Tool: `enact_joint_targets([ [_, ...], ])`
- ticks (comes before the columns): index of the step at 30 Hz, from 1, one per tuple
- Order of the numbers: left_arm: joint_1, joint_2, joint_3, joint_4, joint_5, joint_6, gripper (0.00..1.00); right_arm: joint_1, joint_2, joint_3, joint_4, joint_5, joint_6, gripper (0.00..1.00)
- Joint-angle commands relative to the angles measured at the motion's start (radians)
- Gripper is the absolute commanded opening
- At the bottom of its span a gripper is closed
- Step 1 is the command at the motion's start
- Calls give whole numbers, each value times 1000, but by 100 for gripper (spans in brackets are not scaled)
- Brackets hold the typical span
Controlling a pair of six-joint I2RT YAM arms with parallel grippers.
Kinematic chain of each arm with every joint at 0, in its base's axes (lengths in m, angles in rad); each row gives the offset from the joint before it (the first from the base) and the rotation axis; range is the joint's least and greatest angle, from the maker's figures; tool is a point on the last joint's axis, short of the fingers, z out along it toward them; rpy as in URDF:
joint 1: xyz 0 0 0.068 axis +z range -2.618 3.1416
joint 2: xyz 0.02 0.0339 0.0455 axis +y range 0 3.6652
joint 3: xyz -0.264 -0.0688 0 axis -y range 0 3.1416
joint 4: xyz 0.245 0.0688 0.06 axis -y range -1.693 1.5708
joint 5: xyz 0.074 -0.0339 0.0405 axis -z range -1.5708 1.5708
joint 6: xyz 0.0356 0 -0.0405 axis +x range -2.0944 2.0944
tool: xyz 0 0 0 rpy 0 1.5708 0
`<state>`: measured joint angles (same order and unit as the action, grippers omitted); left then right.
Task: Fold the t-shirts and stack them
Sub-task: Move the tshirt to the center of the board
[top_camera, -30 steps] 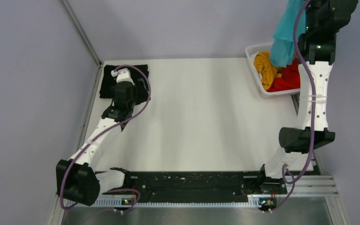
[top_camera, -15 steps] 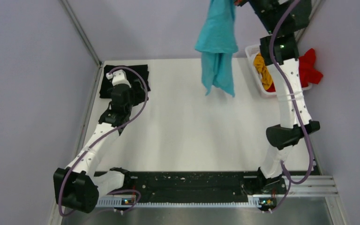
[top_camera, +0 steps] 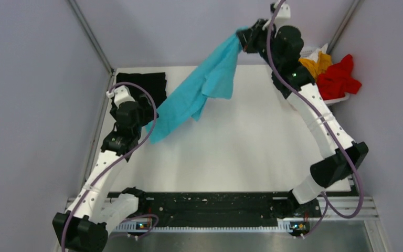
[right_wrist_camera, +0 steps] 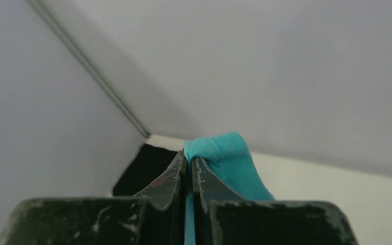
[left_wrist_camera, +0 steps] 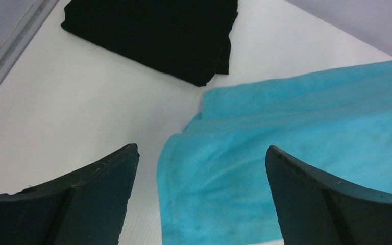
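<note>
My left gripper goes down and back toward the near corner of the turquoise t-shirt's lower end (top_camera: 154,139) next and closes there, since the end is still unheld.
My right gripper (top_camera: 246,38) is shut on the turquoise t-shirt (top_camera: 199,89) and holds it high at the back; the cloth streams down and left toward the left arm. The pinch shows in the right wrist view (right_wrist_camera: 189,159) with turquoise cloth (right_wrist_camera: 224,158) bunched at the tips. My left gripper (left_wrist_camera: 201,153) is open and empty; the turquoise shirt's lower end (left_wrist_camera: 296,148) lies between its fingers. A folded black t-shirt (top_camera: 142,84) lies at the back left corner, also in the left wrist view (left_wrist_camera: 158,30). Red (top_camera: 338,79) and mustard (top_camera: 315,63) shirts sit in the basket.
The white lattice basket (top_camera: 338,98) stands at the back right edge, mostly hidden by the shirts and the right arm. Grey walls close in the table at the left, back and right. A black rail (top_camera: 210,202) runs along the near edge.
My right gripper has swung left and down with the turquoise shirt, which now trails toward the left arm. My left gripper has pulled back off the black shirt toward the near side.
</note>
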<state>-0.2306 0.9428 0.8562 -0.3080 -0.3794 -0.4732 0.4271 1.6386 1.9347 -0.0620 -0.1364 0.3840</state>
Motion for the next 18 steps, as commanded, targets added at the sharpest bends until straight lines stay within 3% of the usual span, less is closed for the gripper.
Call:
enact_joint_targets([
  [1,5,-9,8,-123,-27,-75,99,-15,-174,-343,-141,474,-21,6],
  [2,5,2,10,-140,-25,-87,99,-26,-186,-419,-173,558,8,8],
  [4,5,34,12,-165,-14,-105,99,-72,-158,-502,-254,569,42,15],
  [5,6,54,12,-172,-4,-109,99,-106,-123,-500,-319,546,54,26],
  [8,8,130,24,-206,50,-126,99,-164,-13,-424,-490,560,40,79],
  [9,9,144,25,-215,69,-133,99,-166,6,-414,-525,601,35,89],
  [11,9,172,9,-217,113,-141,99,-166,3,-434,-552,632,33,94],
  [18,13,171,-125,-224,179,-191,99,-167,-154,-716,-457,604,73,99],
])
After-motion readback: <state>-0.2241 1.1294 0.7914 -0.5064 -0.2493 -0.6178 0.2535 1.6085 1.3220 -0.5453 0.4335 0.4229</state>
